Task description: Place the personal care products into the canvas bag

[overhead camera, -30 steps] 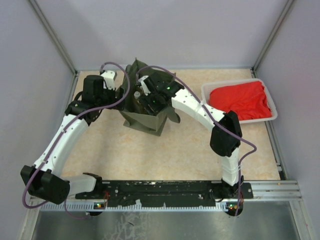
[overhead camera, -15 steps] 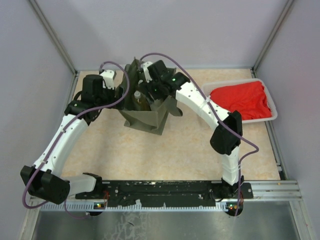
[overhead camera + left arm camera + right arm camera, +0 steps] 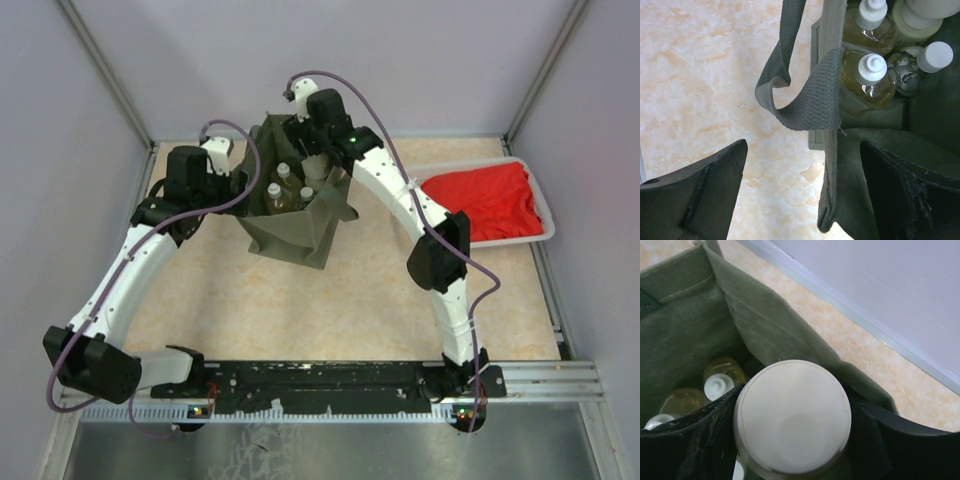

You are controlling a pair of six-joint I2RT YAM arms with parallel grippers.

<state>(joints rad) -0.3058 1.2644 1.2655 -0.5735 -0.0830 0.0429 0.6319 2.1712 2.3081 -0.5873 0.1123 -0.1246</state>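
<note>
My right gripper should next move back from the bag's far rim and down, and release the cream-capped bottle onto the bottom of the bag beside the amber bottles, because that spot is empty.
The olive canvas bag [image 3: 292, 238] stands open at the table's far middle. Three white-capped bottles [image 3: 274, 190] show inside it. In the left wrist view these are two amber bottles [image 3: 866, 80], a silvery one [image 3: 910, 75] and a pale one [image 3: 924, 17]. My right gripper [image 3: 792, 432] is shut on a cream-capped bottle [image 3: 792, 412] at the bag's far rim [image 3: 770, 327], above two amber bottles [image 3: 722, 376]. My left gripper [image 3: 802, 165] is open. It straddles the bag's left wall [image 3: 835, 180], below a handle [image 3: 810, 102].
A white tray [image 3: 415, 180] holding a red cloth [image 3: 485, 200] sits at the far right, near the right arm's elbow. Grey walls close in the table at the left, back and right. The arm bases and a black rail [image 3: 330, 378] line the near edge.
My right wrist has risen and swung toward the bag's far side with the bottle still between its fingers, uncovering the bottles inside. The left arm has stayed in place.
</note>
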